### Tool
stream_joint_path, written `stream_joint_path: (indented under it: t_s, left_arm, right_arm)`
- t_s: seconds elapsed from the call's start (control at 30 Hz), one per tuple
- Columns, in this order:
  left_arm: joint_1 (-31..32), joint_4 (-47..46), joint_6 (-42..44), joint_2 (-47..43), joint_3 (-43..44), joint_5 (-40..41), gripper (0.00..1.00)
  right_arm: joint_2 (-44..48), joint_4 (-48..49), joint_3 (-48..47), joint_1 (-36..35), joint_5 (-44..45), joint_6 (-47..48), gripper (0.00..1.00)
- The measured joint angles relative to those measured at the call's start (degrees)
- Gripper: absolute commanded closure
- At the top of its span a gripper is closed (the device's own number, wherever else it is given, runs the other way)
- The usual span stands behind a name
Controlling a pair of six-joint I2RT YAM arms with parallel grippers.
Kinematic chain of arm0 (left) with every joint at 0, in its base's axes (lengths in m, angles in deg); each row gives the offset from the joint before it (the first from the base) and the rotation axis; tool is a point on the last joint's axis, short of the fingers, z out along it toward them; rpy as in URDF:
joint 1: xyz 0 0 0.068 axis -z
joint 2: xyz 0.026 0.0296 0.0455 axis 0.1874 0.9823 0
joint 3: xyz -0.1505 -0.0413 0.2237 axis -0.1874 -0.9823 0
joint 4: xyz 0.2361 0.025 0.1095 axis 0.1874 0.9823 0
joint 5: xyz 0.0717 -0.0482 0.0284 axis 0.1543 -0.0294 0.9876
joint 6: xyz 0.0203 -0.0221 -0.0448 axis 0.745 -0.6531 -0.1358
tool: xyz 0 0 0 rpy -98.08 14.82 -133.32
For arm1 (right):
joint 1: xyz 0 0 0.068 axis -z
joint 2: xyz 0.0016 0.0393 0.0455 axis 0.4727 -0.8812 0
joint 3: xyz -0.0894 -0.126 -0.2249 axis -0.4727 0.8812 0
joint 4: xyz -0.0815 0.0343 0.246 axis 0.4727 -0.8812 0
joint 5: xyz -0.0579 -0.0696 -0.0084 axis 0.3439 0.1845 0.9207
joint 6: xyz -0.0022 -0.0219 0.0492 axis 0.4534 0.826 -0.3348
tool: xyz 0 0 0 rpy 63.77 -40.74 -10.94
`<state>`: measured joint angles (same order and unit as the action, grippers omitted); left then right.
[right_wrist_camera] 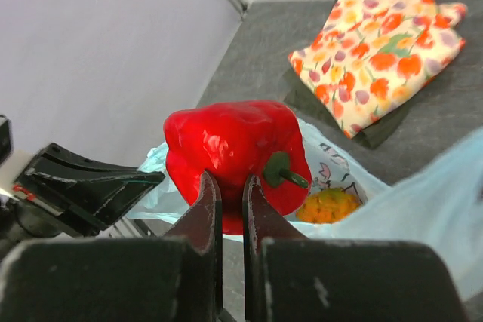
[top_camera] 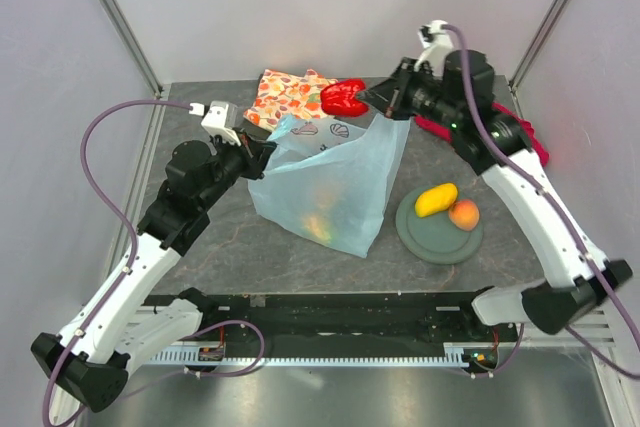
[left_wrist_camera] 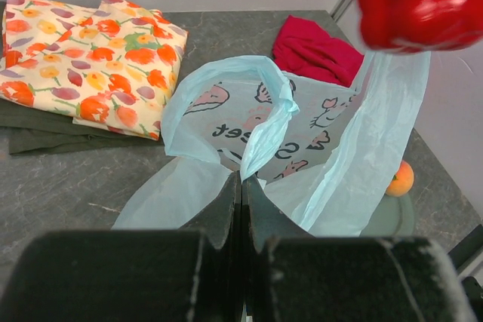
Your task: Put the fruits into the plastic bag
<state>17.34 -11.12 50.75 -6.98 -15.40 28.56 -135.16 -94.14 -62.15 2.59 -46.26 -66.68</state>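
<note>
I need to pull my right gripper back from above the bag's far rim next, tilt down, then lower the pepper through the bag's opening beside the pineapple (right_wrist_camera: 327, 205).
The light-blue plastic bag (top_camera: 330, 182) stands in the table's middle with its mouth open. My left gripper (top_camera: 262, 147) is shut on the bag's handle (left_wrist_camera: 264, 130) and holds the left side up. My right gripper (top_camera: 380, 99) is shut on the glossy red pepper (top_camera: 343, 97) and holds it in the air above the bag's far rim; the pepper also shows in the right wrist view (right_wrist_camera: 234, 160) and the left wrist view (left_wrist_camera: 423, 1). The orange pineapple (right_wrist_camera: 327, 205) lies inside the bag. A yellow mango (top_camera: 436, 199) and an orange peach (top_camera: 464, 214) lie on the grey-green plate (top_camera: 430, 240).
An orange floral cloth (top_camera: 290, 92) lies at the back, behind the bag. A red cloth (top_camera: 530, 142) lies at the back right under my right arm, and shows in the left wrist view (left_wrist_camera: 317, 52). Grey walls close in left, right and back.
</note>
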Motion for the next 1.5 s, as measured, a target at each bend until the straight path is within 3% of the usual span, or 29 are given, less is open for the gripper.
stream_joint_path:
  t_s: [0.27,0.43,0.77,1.5]
  left_arm:
    - [0.0,1.01,-0.5,-0.39,0.04,1.75,0.98]
    - [0.0,1.09,-0.61,-0.31,0.26,3.02,0.98]
    - [0.0,1.14,-0.61,0.44,1.2,4.55,0.99]
    - [0.0,1.22,-1.4,0.61,0.79,4.55,0.98]
  right_arm:
    - [-11.15,-2.08,-5.05,-5.4,0.98,4.85,1.0]
    - [-11.91,-5.16,-3.8,-6.78,1.11,7.63,1.0]
    - [-12.96,-13.49,7.74,-9.16,4.17,12.37,1.0]
    - [-22.4,-20.63,8.24,-11.72,5.4,18.34,1.0]
